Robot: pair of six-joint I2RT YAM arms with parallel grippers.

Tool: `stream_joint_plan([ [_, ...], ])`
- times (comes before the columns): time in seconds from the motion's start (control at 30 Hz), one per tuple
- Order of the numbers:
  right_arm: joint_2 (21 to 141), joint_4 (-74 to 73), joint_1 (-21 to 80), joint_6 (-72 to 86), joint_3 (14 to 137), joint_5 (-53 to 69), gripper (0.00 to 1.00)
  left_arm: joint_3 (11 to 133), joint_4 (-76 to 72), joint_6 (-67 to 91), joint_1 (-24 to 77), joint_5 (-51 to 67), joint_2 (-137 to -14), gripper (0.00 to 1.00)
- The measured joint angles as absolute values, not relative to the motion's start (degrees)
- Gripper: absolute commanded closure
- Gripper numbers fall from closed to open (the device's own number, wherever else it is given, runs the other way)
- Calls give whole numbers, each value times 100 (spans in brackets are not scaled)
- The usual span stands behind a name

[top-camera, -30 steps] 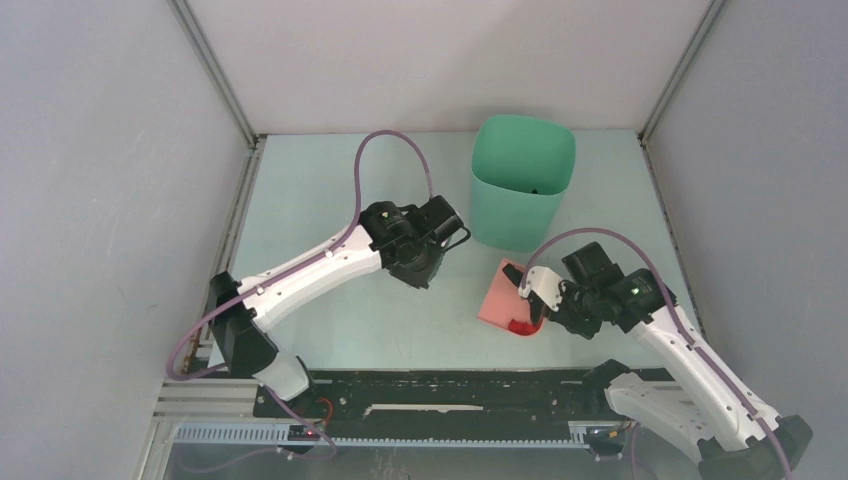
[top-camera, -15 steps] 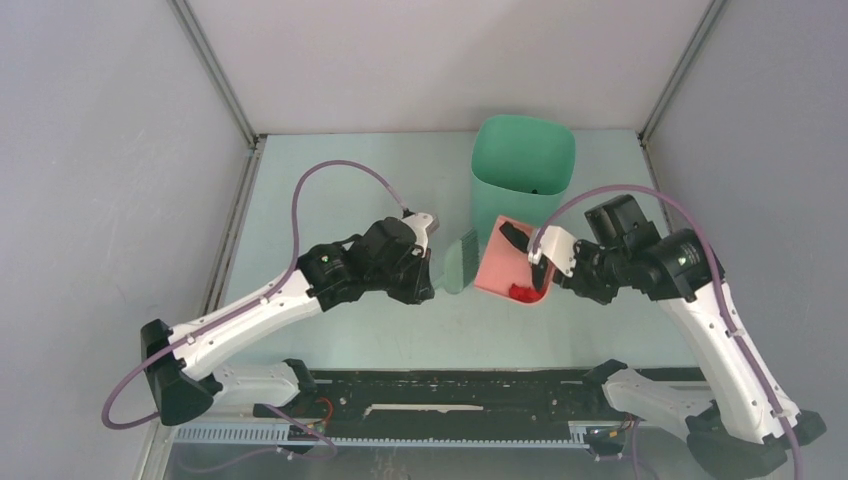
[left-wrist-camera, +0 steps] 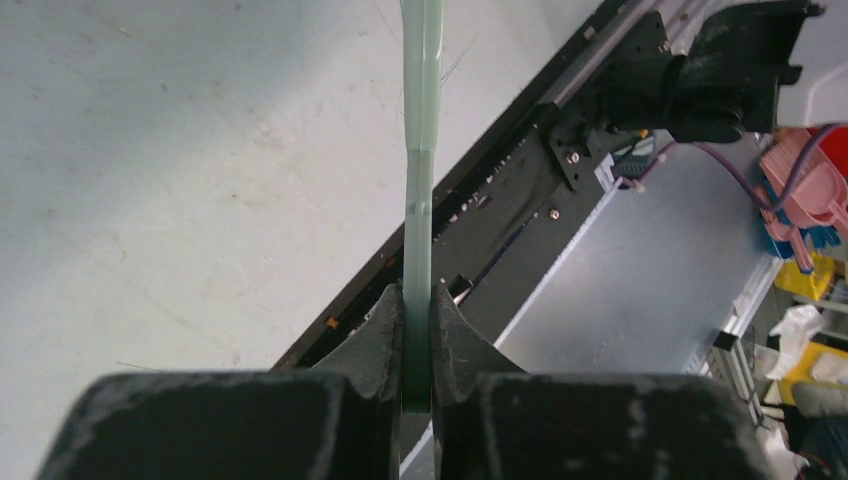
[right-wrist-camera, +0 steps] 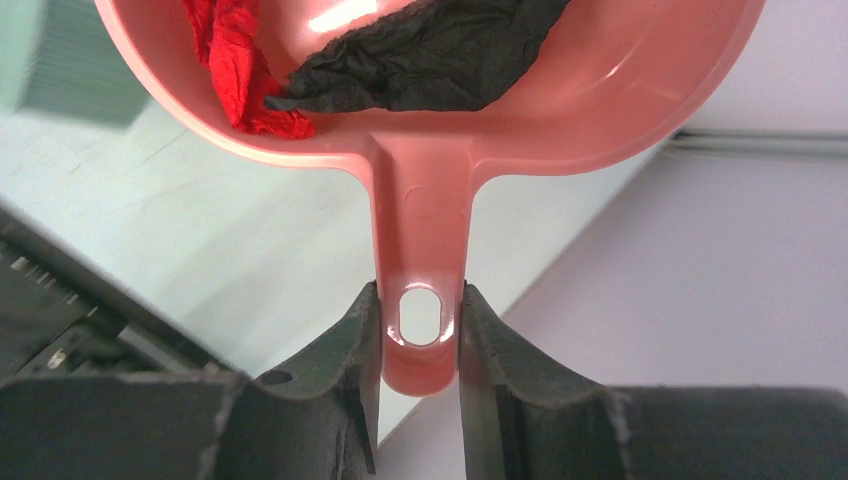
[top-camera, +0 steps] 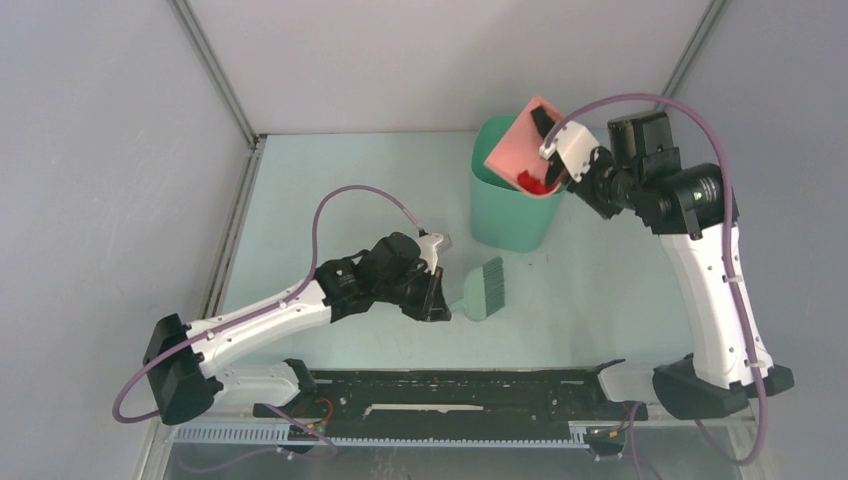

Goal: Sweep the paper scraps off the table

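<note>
The table is bare of scraps, so the left gripper should shift to the left in the top view, lowering the brush [left-wrist-camera: 422, 150] onto the open table to release it.
My right gripper [right-wrist-camera: 420, 320] is shut on the handle of the pink dustpan [right-wrist-camera: 420, 230] and holds it tilted above the mint-green bin [top-camera: 515, 205]. The dustpan [top-camera: 518, 148] carries paper scraps: a red one [right-wrist-camera: 240, 65] and a black one [right-wrist-camera: 420, 55]; red also shows at its lower lip [top-camera: 540, 185]. My left gripper [left-wrist-camera: 418, 330] is shut on the thin handle of the green hand brush [left-wrist-camera: 422, 150]. The brush head [top-camera: 484, 288] lies low over the table [top-camera: 330, 190], front centre. No loose scraps show on the table.
Metal rails edge the table on the left [top-camera: 232, 230] and right [top-camera: 665, 215]. Grey walls close in the back and sides. A black rail with the arm bases [top-camera: 450, 385] runs along the near edge.
My right arm has lifted the dustpan from the table beside the bin up over the bin's rim. My left arm has drawn the brush back toward the near edge.
</note>
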State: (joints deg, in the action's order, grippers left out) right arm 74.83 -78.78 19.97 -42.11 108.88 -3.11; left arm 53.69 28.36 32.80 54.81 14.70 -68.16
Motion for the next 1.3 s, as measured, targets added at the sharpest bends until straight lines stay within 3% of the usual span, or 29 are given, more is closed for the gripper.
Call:
stream_joint_plan([
  [0.27,8064,-6554,1839,-4838,10945,-1898,100,5131,2445,3356,5481,1977,-6650,100],
  [0.53,8040,-4615,1809,-6624,9784,-3065,100,4941,2335,3350,5481,2078,-6410,100],
  [0.97,7789,-1695,2001,-9334,8320,-3592,100,4807,2104,3354,5481,2132,-6386,100],
  [1.3,7647,-1138,2001,-10440,7988,-3778,100,4764,2108,3350,5481,2132,-6372,100],
])
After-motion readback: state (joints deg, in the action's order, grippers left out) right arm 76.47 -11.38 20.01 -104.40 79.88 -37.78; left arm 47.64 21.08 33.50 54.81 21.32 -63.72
